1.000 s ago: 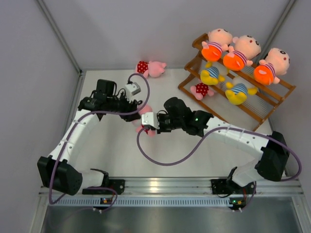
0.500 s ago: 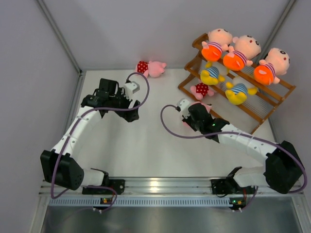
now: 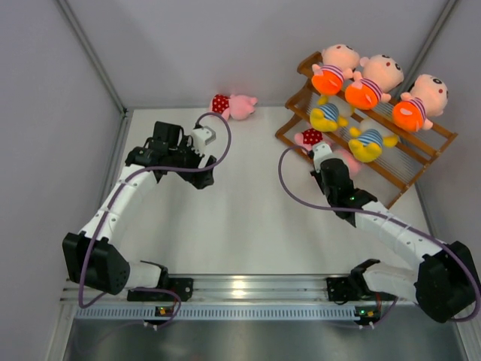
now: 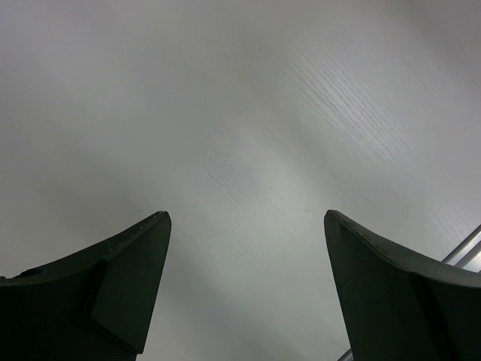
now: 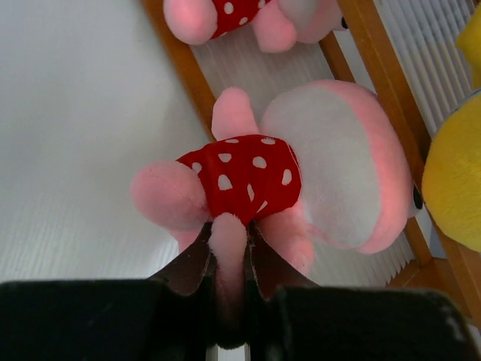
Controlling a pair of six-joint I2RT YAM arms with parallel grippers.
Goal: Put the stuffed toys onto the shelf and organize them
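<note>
My right gripper moves outward and down over the bottom level [image 5: 263, 81] next, then releases the toy's limb, since the held toy's feet still stick out past the shelf's front bar.
My right gripper [image 5: 228, 226] is shut on a limb of a pink stuffed toy [image 5: 301, 180] in red polka-dot clothes. It holds the toy over the bottom tier of the brown wooden shelf [image 3: 418, 159], as the top view shows [image 3: 346, 160]. A second pink toy [image 3: 310, 138] lies on that tier to the left and shows in the right wrist view [image 5: 233, 19]. Two yellow toys [image 3: 328, 115] sit on the middle tier, three peach-headed toys [image 3: 370, 79] on the top. A third pink toy [image 3: 232, 105] lies on the table. My left gripper [image 4: 244, 222] is open and empty over bare table.
The grey walls close in the white table [image 3: 248, 218] at the back and sides. The shelf's front rail [image 5: 188, 75] runs beneath the held toy. A yellow toy [image 5: 458, 180] sits close on its right. The metal rail [image 3: 240, 286] lies at the near edge.
My right arm has carried the pink toy from the middle of the table to the shelf's bottom tier. My left gripper drew back slightly toward the left, then stayed still.
</note>
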